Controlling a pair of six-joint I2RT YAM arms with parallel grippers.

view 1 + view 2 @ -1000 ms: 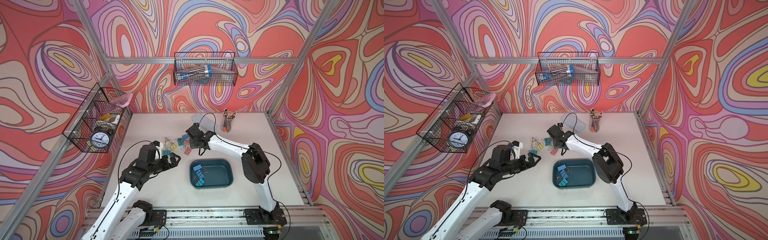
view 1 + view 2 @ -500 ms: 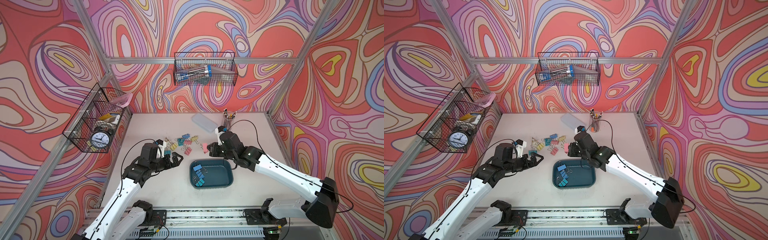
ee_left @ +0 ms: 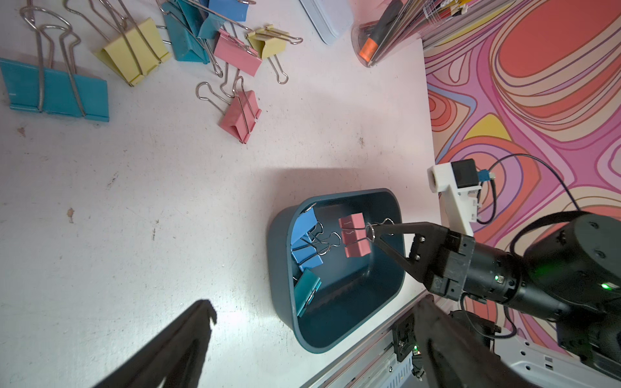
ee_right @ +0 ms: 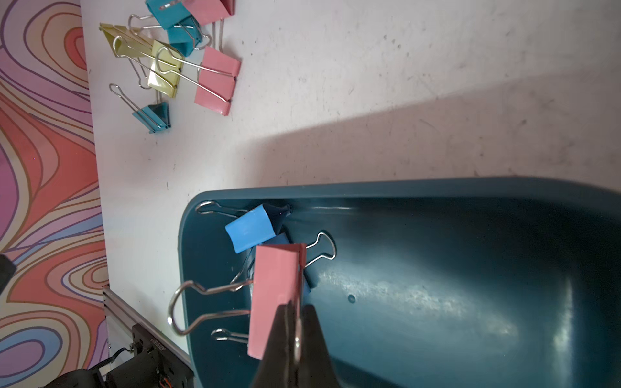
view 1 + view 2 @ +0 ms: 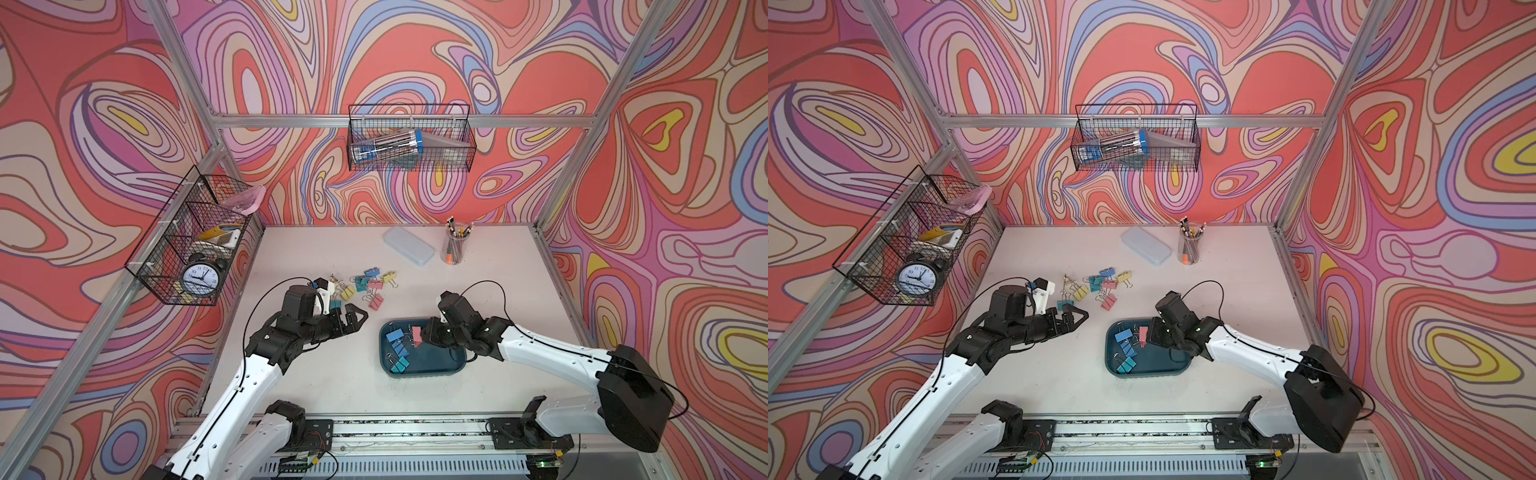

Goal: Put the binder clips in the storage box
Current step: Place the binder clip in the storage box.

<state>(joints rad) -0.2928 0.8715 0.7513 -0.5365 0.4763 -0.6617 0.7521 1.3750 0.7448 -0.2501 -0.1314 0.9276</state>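
Note:
The pink binder clip (image 5: 416, 335) is still hanging above the storage box's bottom, so next the robot's right gripper will move down toward the box's bottom beside the blue clips and let go of the pink clip's wire handle.
The storage box (image 5: 440, 358) (image 5: 1165, 365) is a dark teal tray on the table's near middle part. My right gripper (image 5: 424, 336) (image 3: 371, 231) (image 4: 297, 307) is shut on the wire handle of a pink binder clip (image 5: 416, 335) (image 5: 1143, 334) (image 4: 274, 295), which hangs just above the box's left half. Blue clips (image 5: 395, 336) and a teal clip (image 5: 399, 365) lie inside the box. Several loose binder clips (image 5: 365, 286) (image 5: 1100, 286) (image 3: 134, 50) lie in a pile behind the box. My left gripper (image 5: 356, 319) (image 5: 1079, 316) is open and empty, left of the box.
A pale translucent case (image 5: 409, 244) and a pencil cup (image 5: 456, 245) stand at the back. Wire baskets hang on the left wall (image 5: 195, 245) and the back wall (image 5: 409, 141). The metal rail (image 5: 415, 432) runs along the front edge.
My right gripper has carried the pink clip from the pile to above the storage box. The left gripper stayed open and shifted slightly toward the box.

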